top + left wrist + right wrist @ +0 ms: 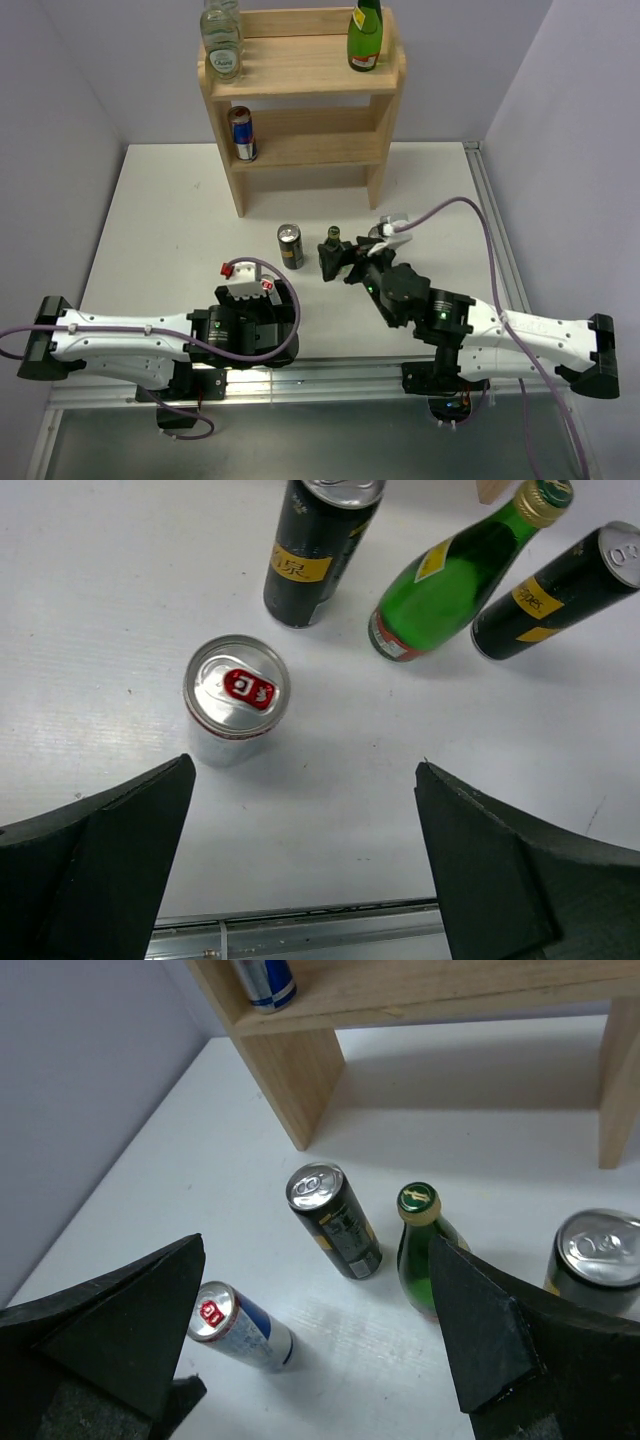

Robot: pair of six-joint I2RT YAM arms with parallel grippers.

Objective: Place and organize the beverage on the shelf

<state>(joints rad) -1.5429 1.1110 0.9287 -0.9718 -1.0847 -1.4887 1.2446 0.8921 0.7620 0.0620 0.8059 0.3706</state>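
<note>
My left gripper is open, above and inward of the body of the red-tab can (268,285) (237,690). Next it will lower its fingers outward until they are on both sides of the can, and close.
The wooden shelf (300,75) stands at the back of the table, with clear glass bottles (222,40) and a green bottle (365,35) on its top tier and a blue can (242,133) on the middle tier. On the table stand a black can (290,246), a small green bottle (425,1240), a second black can (600,1260) and a silver-blue can with a red tab (237,695). My left gripper (305,810) hangs open over the table just short of the red-tab can. My right gripper (316,1260) is open above the table, the black can (335,1220) and green bottle ahead of it.
A metal rail (330,380) runs along the table's near edge and another (495,230) along the right side. Purple walls close in the left, back and right. The shelf's left leg (300,1070) stands beyond the cans.
</note>
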